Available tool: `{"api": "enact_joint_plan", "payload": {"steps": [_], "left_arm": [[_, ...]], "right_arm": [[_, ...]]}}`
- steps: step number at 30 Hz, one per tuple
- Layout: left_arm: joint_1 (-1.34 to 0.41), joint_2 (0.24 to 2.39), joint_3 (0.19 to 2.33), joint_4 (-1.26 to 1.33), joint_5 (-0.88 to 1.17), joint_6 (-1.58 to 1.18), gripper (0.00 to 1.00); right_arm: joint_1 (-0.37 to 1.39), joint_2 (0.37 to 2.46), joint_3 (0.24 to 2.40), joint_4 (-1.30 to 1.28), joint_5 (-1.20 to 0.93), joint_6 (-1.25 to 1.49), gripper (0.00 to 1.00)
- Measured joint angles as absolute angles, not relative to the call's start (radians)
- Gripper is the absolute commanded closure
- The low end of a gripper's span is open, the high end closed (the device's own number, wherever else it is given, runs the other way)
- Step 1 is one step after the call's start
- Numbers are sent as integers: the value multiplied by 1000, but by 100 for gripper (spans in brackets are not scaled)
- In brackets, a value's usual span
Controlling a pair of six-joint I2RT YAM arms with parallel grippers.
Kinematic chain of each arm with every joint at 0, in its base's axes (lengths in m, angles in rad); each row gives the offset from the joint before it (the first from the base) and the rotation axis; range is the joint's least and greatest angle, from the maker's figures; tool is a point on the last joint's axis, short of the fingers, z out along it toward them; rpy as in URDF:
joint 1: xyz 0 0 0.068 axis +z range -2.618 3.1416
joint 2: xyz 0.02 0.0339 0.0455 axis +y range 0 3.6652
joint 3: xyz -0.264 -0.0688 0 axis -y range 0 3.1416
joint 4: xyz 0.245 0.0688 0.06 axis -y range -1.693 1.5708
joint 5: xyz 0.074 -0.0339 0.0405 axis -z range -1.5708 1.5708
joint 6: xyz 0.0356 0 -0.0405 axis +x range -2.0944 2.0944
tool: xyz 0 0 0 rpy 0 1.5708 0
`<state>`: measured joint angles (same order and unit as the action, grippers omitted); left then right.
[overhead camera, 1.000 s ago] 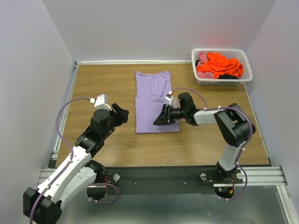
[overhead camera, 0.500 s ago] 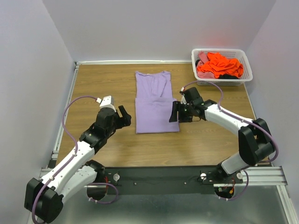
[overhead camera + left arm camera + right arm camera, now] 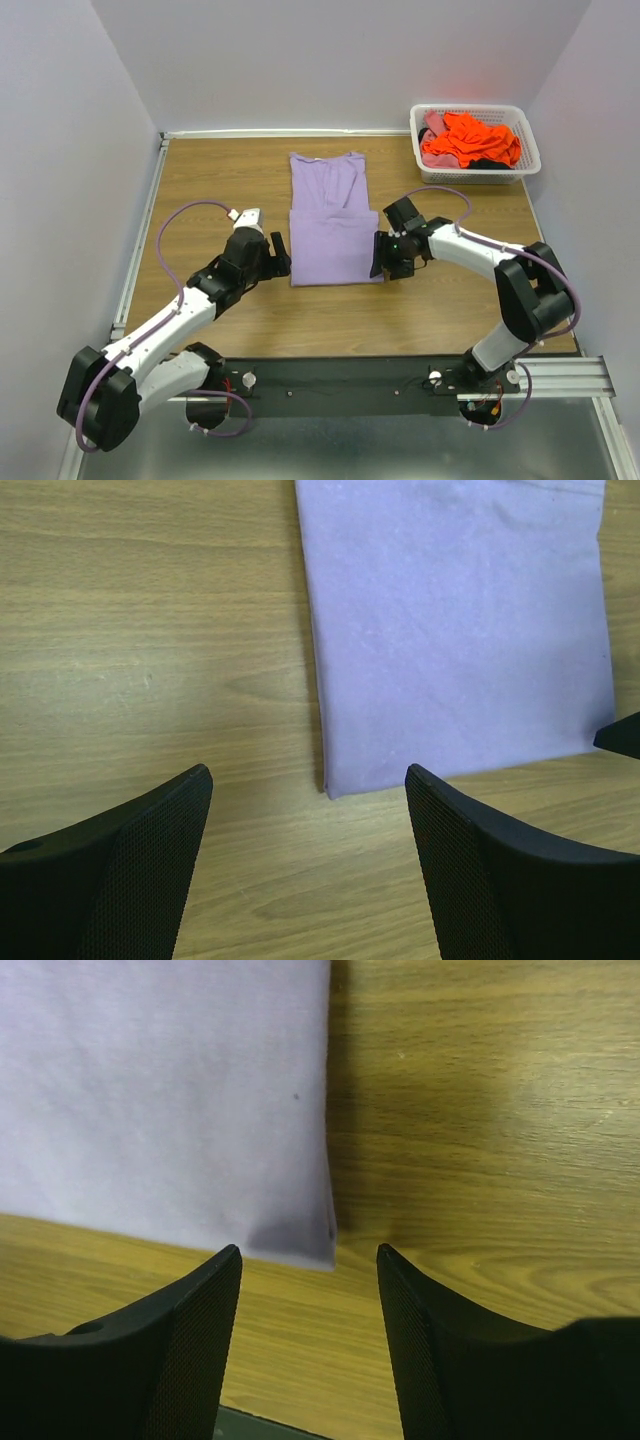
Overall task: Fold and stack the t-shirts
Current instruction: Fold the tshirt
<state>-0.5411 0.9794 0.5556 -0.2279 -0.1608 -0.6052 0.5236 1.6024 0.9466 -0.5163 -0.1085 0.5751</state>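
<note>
My right gripper should next lower toward my left gripper, onto the shirt's near corner.
A lavender t-shirt (image 3: 330, 215) lies flat mid-table, its lower part folded up into a rectangle. My left gripper (image 3: 283, 262) is open just outside the fold's near-left corner. In the left wrist view that shirt corner (image 3: 340, 775) sits between and beyond the left gripper (image 3: 308, 772), untouched. My right gripper (image 3: 380, 258) is open at the near-right corner. In the right wrist view the shirt (image 3: 160, 1090) ends just ahead of the right gripper (image 3: 309, 1250). Nothing is between either pair of fingers. Orange (image 3: 470, 140) and pink (image 3: 435, 122) t-shirts lie crumpled in the basket.
A white lattice basket (image 3: 470, 176) stands at the back right corner of the wooden table (image 3: 220, 180). Grey walls close in the left, back and right sides. A metal rail (image 3: 350, 378) runs along the near edge by the arm bases.
The left arm reached right to the shirt's near-left corner. The right gripper came off the shirt to its near-right corner. Both jaws opened wider.
</note>
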Motion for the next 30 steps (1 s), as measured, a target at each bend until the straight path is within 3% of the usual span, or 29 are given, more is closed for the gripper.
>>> {"api": "enact_joint_plan", "payload": {"steps": [19, 24, 30], "left_arm": [[-579, 1089, 611, -283, -159, -605, 15], [-581, 1130, 623, -300, -159, -605, 15], [-591, 1184, 647, -332, -159, -606, 15]], "right_arm": [[581, 1660, 949, -507, -27, 629, 52], [601, 1677, 968, -527, 18, 628, 65], [622, 1705, 989, -528, 48, 631, 91]]}}
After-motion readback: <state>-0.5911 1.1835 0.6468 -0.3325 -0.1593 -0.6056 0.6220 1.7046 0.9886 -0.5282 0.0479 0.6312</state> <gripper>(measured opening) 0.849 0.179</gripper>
